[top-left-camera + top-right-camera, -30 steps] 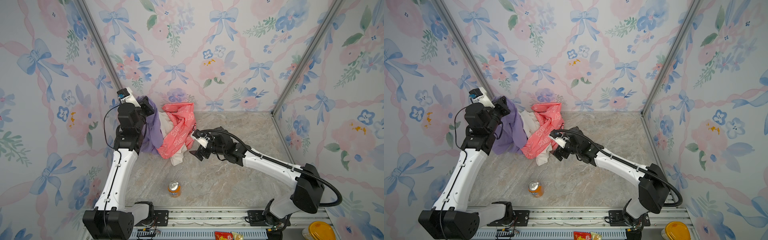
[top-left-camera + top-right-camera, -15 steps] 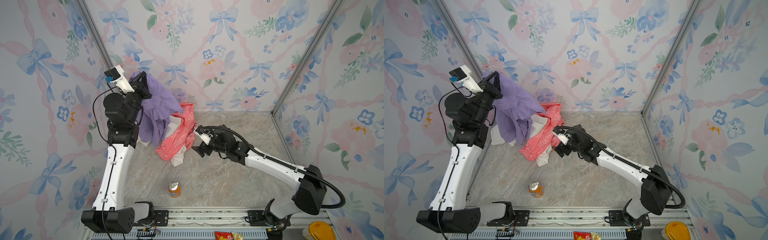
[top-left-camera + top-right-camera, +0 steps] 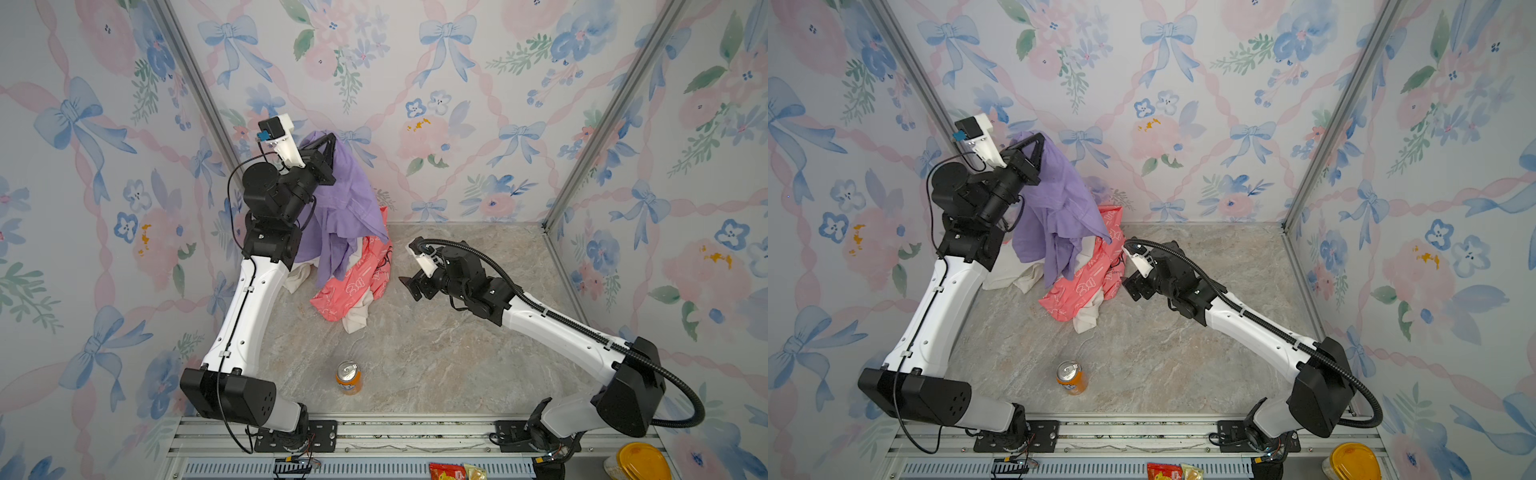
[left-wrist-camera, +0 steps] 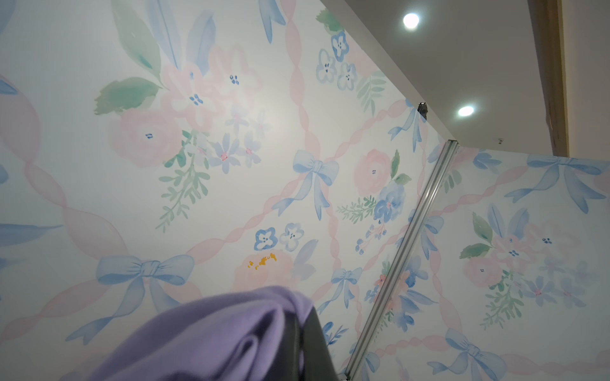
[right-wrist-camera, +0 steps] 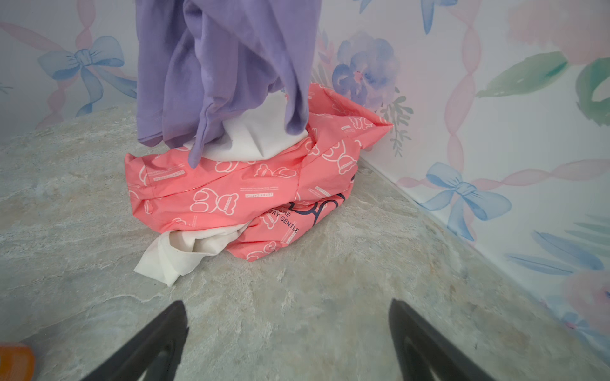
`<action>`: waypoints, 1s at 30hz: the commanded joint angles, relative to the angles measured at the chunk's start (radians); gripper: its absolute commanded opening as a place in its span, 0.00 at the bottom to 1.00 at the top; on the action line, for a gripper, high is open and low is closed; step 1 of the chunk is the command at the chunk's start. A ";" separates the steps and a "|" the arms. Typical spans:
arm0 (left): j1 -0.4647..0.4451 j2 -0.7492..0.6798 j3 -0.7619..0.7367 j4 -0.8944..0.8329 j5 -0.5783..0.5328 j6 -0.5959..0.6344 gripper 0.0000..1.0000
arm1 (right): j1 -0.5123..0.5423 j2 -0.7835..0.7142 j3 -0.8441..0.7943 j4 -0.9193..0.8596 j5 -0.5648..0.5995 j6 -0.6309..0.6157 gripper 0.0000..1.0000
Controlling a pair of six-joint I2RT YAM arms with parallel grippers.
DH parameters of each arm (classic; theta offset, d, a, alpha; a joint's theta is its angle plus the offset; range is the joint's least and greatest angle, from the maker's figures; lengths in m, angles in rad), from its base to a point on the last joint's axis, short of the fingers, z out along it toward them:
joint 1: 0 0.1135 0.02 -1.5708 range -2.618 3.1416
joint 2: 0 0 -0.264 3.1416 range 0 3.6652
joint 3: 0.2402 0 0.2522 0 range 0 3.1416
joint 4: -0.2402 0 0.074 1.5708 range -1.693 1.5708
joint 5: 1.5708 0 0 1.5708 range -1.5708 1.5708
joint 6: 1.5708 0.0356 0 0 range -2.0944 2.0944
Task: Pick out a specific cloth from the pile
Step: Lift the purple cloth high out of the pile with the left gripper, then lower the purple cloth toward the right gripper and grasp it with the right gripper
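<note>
Next, my right gripper moves outward and toward the pile, onto the lavender cloth's corner [image 3: 383,234] [image 5: 296,122] nearest to it, as that corner hangs loose below my left gripper.
My left gripper [image 3: 330,141] [image 3: 1038,140] is raised high near the back left wall and is shut on the cloth [image 3: 349,208] [image 3: 1059,208], a plain lavender garment. The cloth hangs down from the gripper, and its lower folds [image 5: 224,66] reach the top of the pile. In the left wrist view the lavender fabric [image 4: 214,336] bunches against a dark finger [image 4: 313,333]. The pile is a coral-pink printed cloth [image 3: 357,282] [image 5: 247,194] and a white cloth [image 3: 355,320] [image 5: 254,135] on the floor. My right gripper [image 3: 409,286] [image 5: 287,306] stands open and empty just right of the pile.
An orange soda can [image 3: 348,377] [image 3: 1071,377] stands upright on the marbled floor in front of the pile. Floral walls close in the left, back and right sides. A yellow-lidded tub [image 3: 636,461] and snack packets [image 3: 453,471] sit beyond the front rail.
My left gripper has risen higher above the pile, lifting the lavender cloth off the heap. My right gripper has drawn back to the right, away from the pile.
</note>
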 commanded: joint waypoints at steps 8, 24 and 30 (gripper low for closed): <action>-0.159 0.094 -0.105 -0.201 0.006 0.058 0.28 | -0.113 -0.053 0.017 -0.023 0.037 0.076 0.97; -0.095 0.034 -0.105 -0.574 -0.322 0.267 0.88 | -0.119 0.120 0.138 -0.017 0.084 0.198 0.99; -0.045 -0.020 -0.168 -0.572 -0.293 0.247 0.88 | -0.111 0.270 0.262 -0.115 0.150 0.362 0.89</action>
